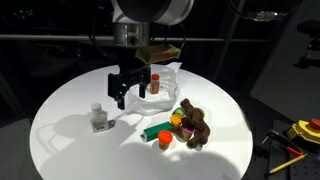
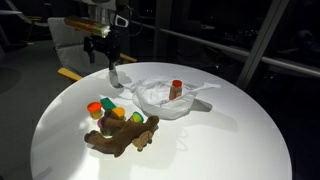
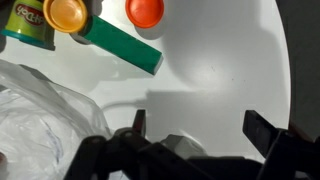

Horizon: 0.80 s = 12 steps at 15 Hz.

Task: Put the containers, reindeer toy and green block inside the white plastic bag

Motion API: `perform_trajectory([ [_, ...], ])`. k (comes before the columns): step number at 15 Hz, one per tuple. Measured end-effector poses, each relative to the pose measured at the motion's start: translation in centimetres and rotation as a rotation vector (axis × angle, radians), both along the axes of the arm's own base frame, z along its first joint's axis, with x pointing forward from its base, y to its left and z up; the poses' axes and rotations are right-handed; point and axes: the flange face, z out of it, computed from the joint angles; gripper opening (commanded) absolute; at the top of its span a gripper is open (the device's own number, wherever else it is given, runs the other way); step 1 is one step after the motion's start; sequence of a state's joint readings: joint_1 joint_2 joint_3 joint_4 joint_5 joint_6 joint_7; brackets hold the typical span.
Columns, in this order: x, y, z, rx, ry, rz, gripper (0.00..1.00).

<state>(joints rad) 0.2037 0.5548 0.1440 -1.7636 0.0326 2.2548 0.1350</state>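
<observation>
The robot's open gripper will next move down and away from the plastic bag (image 1: 165, 88) and around the small clear bottle's white cap, because the bottle is standing upright with its cap at the top.
My gripper (image 1: 123, 92) (image 2: 110, 62) (image 3: 200, 130) hangs open and empty above the white table, just beside the wrinkly white plastic bag (image 1: 165, 88) (image 2: 160, 98) (image 3: 40, 125). A slim bottle with a red cap (image 1: 153, 80) (image 2: 176, 90) stands inside the bag. The small clear bottle with a white cap (image 1: 98, 118) stands alone on the table, apart from the gripper. The green block (image 1: 155, 130) (image 2: 108, 101) (image 3: 125, 45) lies flat next to the small orange pot (image 1: 165, 140) (image 2: 95, 108) (image 3: 145, 12). The brown reindeer toy (image 1: 193, 123) (image 2: 125, 138) lies beside them.
A green-labelled tub with a yellow-orange lid (image 3: 65, 12) (image 1: 177, 118) sits against the block and the toy. The round table's edge (image 1: 60, 160) drops off into a dark room. Yellow tools (image 1: 305, 130) lie off the table.
</observation>
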Motion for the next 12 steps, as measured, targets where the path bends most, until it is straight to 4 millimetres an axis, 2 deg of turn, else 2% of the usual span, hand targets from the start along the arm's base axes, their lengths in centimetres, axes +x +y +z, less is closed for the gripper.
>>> perform_trajectory([
  [5, 0.8, 4.2, -2.5, -0.039, -0.036, 0.122, 1.0],
  [8, 2.2, 5.3, -2.9, -0.027, -0.072, 0.129, 1.0],
  [12, 4.6, 5.8, -2.4, 0.001, -0.142, 0.115, 1.0],
])
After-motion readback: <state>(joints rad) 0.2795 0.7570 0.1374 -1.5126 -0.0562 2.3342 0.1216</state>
